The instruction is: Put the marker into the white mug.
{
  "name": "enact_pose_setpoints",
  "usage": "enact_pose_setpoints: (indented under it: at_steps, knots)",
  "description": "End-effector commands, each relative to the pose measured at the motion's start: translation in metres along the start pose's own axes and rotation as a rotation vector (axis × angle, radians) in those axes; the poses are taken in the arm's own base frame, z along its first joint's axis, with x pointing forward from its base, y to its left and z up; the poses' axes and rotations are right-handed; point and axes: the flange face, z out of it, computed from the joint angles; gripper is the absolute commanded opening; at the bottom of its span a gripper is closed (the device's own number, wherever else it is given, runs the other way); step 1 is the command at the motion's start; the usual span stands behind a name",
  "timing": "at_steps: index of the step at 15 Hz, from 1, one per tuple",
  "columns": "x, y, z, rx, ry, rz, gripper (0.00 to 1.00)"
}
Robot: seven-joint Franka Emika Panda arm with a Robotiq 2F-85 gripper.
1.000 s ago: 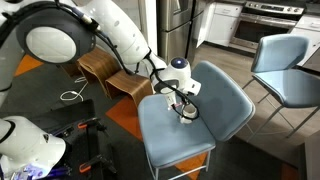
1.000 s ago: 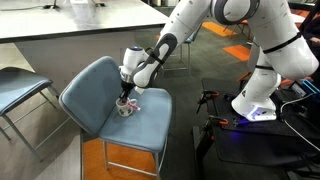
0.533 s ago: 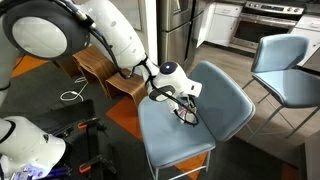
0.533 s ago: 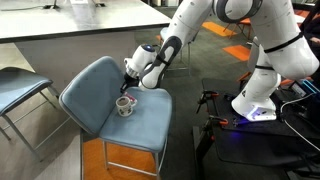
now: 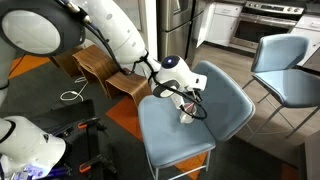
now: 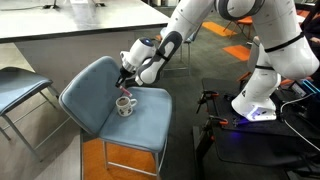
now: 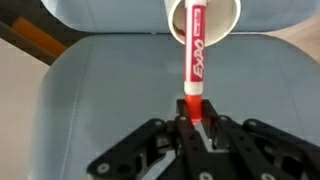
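Note:
My gripper moves down and outward toward the backrest by the white mug point(image 5: 187, 115) next and releases the marker's red end, since the gripper still hangs above the mug.
The white mug point(image 5: 187, 115) stands on the blue chair seat point(image 5: 165, 135); it also shows in an exterior view point(image 6: 124, 105) and at the top edge of the wrist view point(image 7: 228, 14). My gripper point(image 7: 193, 118) is shut on the red marker point(image 7: 195, 60) by its red end. The marker's lighter end points away from me and overlaps the mug; I cannot tell if it is inside. In both exterior views the gripper point(image 5: 186, 98) point(image 6: 128, 88) hangs just above the mug, and the red marker can be seen in it.
The seat's backrest point(image 6: 88, 80) rises beside the mug. A second blue chair point(image 5: 285, 65) stands apart from it. A wooden stool point(image 5: 100, 68) and cables lie on the floor behind the arm. The robot base point(image 6: 255, 100) stands next to the chair.
The gripper was low at the seat by the mug a second ago. It has lifted and now hangs slightly higher, over the mug.

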Motion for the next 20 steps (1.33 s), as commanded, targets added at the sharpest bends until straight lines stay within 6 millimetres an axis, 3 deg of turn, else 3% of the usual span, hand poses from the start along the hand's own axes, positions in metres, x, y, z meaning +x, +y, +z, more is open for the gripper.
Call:
enact_pose_setpoints:
  at_steps: [1,5,13,20]
  knots:
    - [0.014,-0.001,0.003,0.005,0.063,-0.047,0.05]
    - [0.025,-0.003,0.016,0.028,0.095,-0.058,0.05]
    - [0.027,0.001,0.059,0.063,0.116,-0.063,0.05]
    - [0.015,-0.013,0.075,0.107,0.098,-0.040,0.05]
